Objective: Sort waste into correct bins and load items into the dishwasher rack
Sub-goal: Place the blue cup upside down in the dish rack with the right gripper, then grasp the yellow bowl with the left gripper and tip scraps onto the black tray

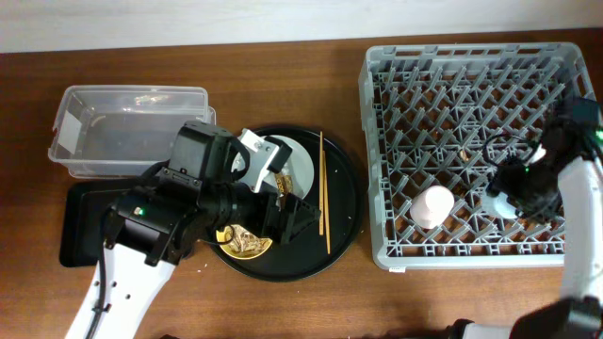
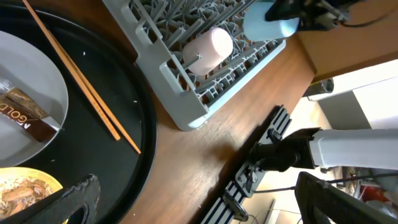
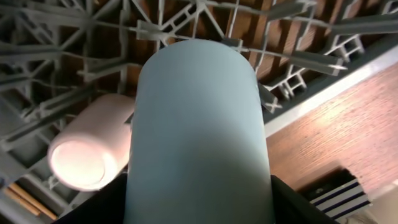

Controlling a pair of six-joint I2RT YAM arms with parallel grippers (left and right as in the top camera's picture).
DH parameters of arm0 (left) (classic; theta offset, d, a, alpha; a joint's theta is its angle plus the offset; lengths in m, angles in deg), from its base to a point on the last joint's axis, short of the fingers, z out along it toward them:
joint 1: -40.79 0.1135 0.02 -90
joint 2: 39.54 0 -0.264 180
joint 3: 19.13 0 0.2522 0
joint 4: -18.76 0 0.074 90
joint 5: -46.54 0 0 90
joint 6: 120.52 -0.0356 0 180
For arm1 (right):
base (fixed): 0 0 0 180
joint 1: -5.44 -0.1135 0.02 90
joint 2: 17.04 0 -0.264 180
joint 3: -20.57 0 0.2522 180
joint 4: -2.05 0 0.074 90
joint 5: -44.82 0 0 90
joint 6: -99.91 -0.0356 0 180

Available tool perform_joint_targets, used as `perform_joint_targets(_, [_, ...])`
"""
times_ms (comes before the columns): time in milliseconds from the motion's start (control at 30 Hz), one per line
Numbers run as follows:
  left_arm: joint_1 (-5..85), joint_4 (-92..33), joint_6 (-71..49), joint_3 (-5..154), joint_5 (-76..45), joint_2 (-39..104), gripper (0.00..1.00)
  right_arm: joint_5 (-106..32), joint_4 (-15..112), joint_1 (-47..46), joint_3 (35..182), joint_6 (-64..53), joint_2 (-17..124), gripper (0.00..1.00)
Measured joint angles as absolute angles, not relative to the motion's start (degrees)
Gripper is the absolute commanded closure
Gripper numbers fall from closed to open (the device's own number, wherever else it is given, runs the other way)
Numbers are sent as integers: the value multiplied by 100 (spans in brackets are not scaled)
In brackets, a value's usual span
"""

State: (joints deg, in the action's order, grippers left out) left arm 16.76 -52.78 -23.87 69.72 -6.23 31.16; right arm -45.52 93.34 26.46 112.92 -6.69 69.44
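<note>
My left gripper lowers toward the left in the overhead view next, onto the yellow bowl's rim facing the chopsticks, where bare tray leaves room for a finger.
My right gripper (image 3: 199, 208) is shut on the light blue cup (image 3: 199, 124) and holds it over the grey dishwasher rack (image 1: 471, 56) near the front right, also seen from overhead (image 1: 499, 201). The pink cup (image 1: 433, 205) lies on its side in the rack beside it. My left gripper (image 2: 199, 205) is open and empty, low over the front of the round black tray (image 1: 344, 221). On that tray are the grey-green plate (image 2: 37, 74) with the golden-brown wrapper (image 2: 25, 115), the chopsticks (image 1: 323, 188), and the yellow bowl (image 1: 243, 245) of food scraps. I cannot make out the tissue.
The clear tub (image 1: 132, 127) stands at the back left. The shallow black rectangular tray (image 1: 80, 226) lies in front of it, partly under my left arm. The table's front edge runs just below the rack and the round tray.
</note>
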Motion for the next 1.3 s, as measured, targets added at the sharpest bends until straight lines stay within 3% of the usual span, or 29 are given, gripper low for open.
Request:
perform_joint_targets(133, [1676, -5291, -2387, 6972, -625, 3116, 1, -3953, 9184, 2646, 11305, -532, 7283, 13])
perform_joint_targets(233, [1676, -5398, -2387, 6972, -706, 3116, 1, -3614, 9776, 2646, 11602, -370, 6608, 12])
perform_joint_targets(267, [1674, -5529, -2363, 6977, -844, 3116, 7, -3059, 9977, 2648, 11731, -25, 5744, 7])
perform_joint_targets(300, [1628, -5929, -2225, 6983, -1314, 3116, 23, -2572, 10137, 2646, 11836, 262, 4940, 7])
perform_joint_targets(333, [1405, -6336, -1838, 6990, -2050, 3116, 32, -2298, 10274, 2646, 11860, 415, 4531, 7])
perform_joint_targets(367, [1003, -6515, -1346, 6865, -3051, 3118, 33, -2093, 10405, 2646, 11834, 491, 3886, 7])
perform_joint_targets(433, [242, -6082, -505, 6118, -4417, 3341, 46, -1496, 10637, 2571, 11841, 828, 3067, 7])
perform_joint_targets(467, [41, -5665, -302, 5727, -4690, 3625, 59, -1179, 10733, 2396, 11841, 1038, 2802, 7])
perform_joint_targets(567, [-105, -4495, 107, 5130, -5302, 4989, 76, -961, 10854, 2027, 11838, 1208, 2752, 7])
perform_joint_targets(667, [-105, -4139, 197, 5130, -5431, 5623, 100, -924, 10862, 2016, 11838, 1237, 2752, 7])
perform_joint_targets(767, [-110, -4098, 210, 5136, -5571, 5745, 100, -926, 10847, 2016, 11838, 1274, 2754, 7])
perform_joint_targets(867, [-110, -4808, 186, 5333, -5563, 5612, 100, -926, 10838, 2016, 11838, 1278, 2754, 7])
perform_joint_targets(967, [4, -5700, -205, 6102, -5571, 4462, 100, -935, 10812, 2005, 11838, 1274, 2754, 7])
perform_joint_targets(1033, [874, -5737, -798, 6179, -4867, 4012, 100, -935, 10790, 2001, 11838, 1271, 2754, 7])
perform_joint_targets(1133, [3328, -5765, -2271, 6207, -3176, 3870, 100, -961, 10705, 2001, 11838, 1280, 2754, 7])
perform_joint_targets(1300, [6605, -5789, -4791, 6094, 826, 5666, 100, -972, 10707, 2001, 11838, 1289, 2754, 7])
